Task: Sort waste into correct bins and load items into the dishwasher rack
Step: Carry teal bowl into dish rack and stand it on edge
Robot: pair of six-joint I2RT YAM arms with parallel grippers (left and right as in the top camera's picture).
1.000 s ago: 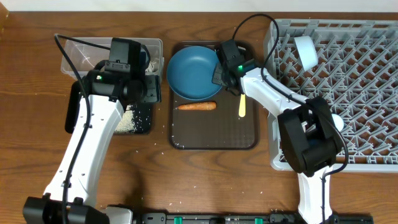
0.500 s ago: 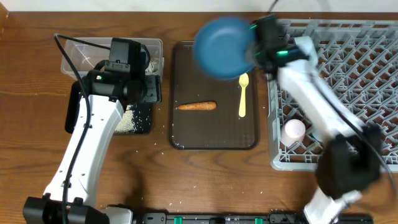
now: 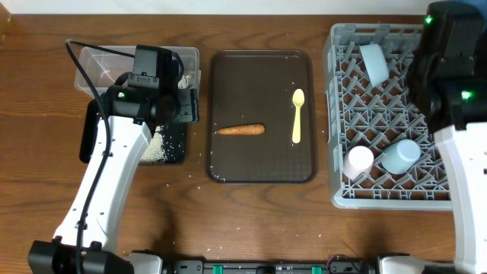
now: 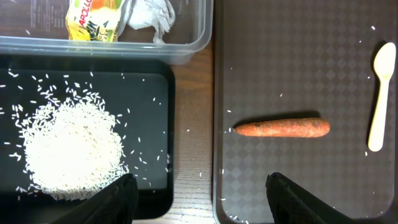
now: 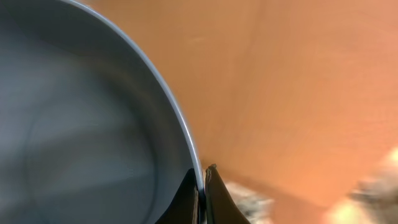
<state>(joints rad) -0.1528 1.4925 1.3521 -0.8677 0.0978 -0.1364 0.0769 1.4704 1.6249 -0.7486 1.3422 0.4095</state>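
Observation:
My right gripper lowers the dark blue bowl to the right of the small pale blue bowl into the rack's far end [image 3: 404, 57] next, since the rack's wires are empty there.
My right gripper [image 5: 203, 186] is shut on the rim of the large dark blue bowl [image 5: 81, 124], which fills the right wrist view. From overhead the bowl is hidden, and the right arm [image 3: 449, 68] stands over the grey dishwasher rack [image 3: 335, 114]. My left gripper [image 4: 202, 202] is open and holds nothing. It hovers over the gap between the black tray [image 4: 149, 93] and the brown tray. White rice [image 4: 71, 149] lies heaped in the black tray. The yellow-green wrapper [image 4: 99, 18] lies in the clear tub [image 3: 99, 65]. The orange carrot [image 3: 240, 130] and yellow spoon [image 3: 297, 116] lie on the brown tray.
The brown serving tray [image 3: 259, 167] sits mid-table between the bins and the rack. In the rack are a small pale blue bowl [image 3: 374, 62], a pink-and-white cup [image 3: 359, 160] and a light blue cup [image 3: 401, 155]. Stray rice grains dot the wood.
My right arm has lifted the dark blue bowl off the brown tray and swung it right over the rack, out of overhead sight. The left arm has stayed put.

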